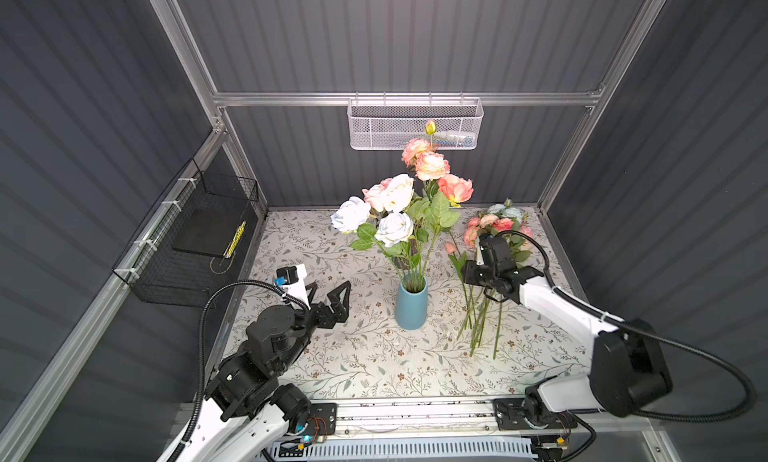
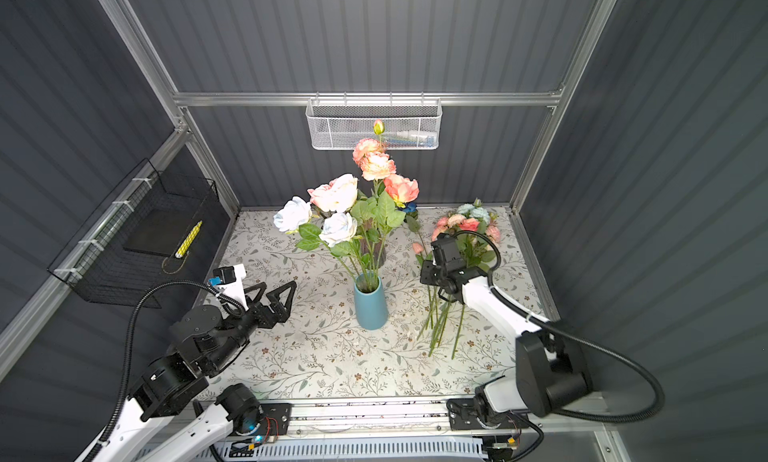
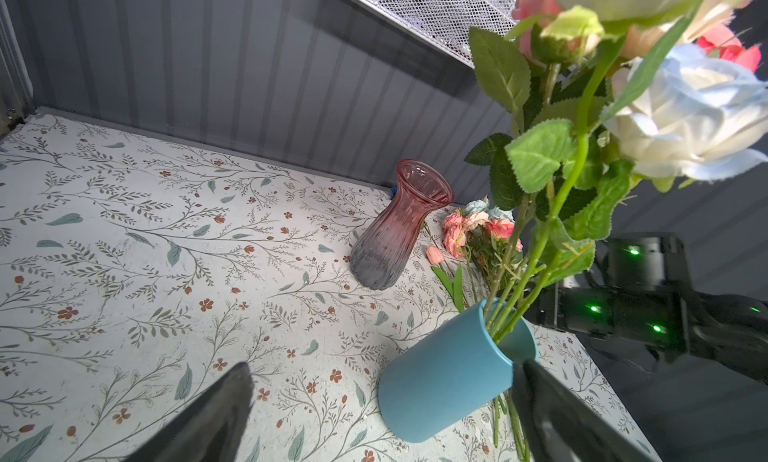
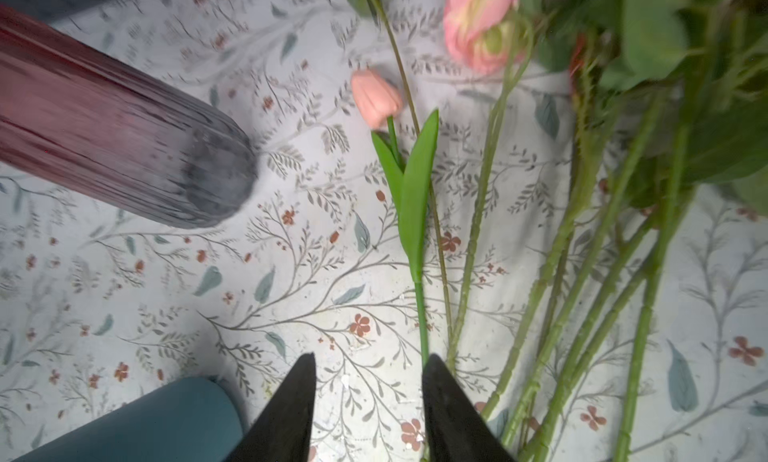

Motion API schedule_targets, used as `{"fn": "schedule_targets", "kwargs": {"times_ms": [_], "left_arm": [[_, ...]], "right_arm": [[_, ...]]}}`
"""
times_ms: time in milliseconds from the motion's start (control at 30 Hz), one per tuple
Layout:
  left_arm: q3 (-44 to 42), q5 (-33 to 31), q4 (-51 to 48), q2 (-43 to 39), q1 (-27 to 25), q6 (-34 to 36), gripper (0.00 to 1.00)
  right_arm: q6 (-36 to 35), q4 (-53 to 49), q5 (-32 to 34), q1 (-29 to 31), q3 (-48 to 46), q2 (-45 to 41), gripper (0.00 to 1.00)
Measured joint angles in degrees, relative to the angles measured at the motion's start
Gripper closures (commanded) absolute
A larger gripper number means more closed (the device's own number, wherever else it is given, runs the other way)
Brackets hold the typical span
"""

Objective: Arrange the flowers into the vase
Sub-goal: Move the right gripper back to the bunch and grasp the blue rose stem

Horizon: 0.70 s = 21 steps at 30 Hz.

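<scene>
I should move my right gripper outward past the pink tulip's bloom and down onto the thin stem beside its leaves. That part of the stem is bare and nothing crosses it.
A teal vase [image 1: 411,306] [image 2: 371,306] stands mid-table and holds several flowers [image 1: 395,206]: pale blue, cream, pink and peach roses on green stems. More flowers [image 1: 494,227] lie in a pile at the right, stems [image 1: 478,318] pointing to the front. My right gripper [image 4: 370,358] hangs over those stems, jaws apart with nothing gripped. A pink tulip [image 4: 376,98] lies ahead of it, its stem running along the inner edge of one finger. My left gripper [image 1: 332,289] [image 3: 384,368] stands wide open left of the vase [image 3: 444,376], apart from it.
A ribbed pink-and-grey glass vase [image 3: 395,231] [image 4: 104,139] stands just behind the teal one. A white mesh basket [image 1: 415,125] hangs on the back wall, with the tallest blooms reaching up in front of it. A black wire basket [image 1: 195,239] is fixed to the left wall.
</scene>
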Motion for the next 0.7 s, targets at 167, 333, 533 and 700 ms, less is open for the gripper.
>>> {"fn": "schedule_targets", "kwargs": {"times_ms": [167, 333, 533, 700], "left_arm": [[0.0, 0.0, -0.2, -0.2, 0.0, 0.0, 0.00], [0.0, 0.0, -0.2, -0.2, 0.0, 0.0, 0.00], [0.0, 0.0, -0.2, 0.1, 0.0, 0.0, 0.00], [0.0, 0.0, -0.2, 1.6, 0.0, 0.0, 0.00]], "right_arm": [[-1.7, -3.0, -0.9, -1.9, 12.4, 12.6, 0.56], [-3.3, -4.5, -0.5, -3.6, 25.4, 23.3, 0.57], [-4.9, -8.7, 0.5, -4.0, 39.3, 34.6, 0.51], [-5.7, -12.6, 1.4, -4.2, 49.5, 42.7, 0.51]]}}
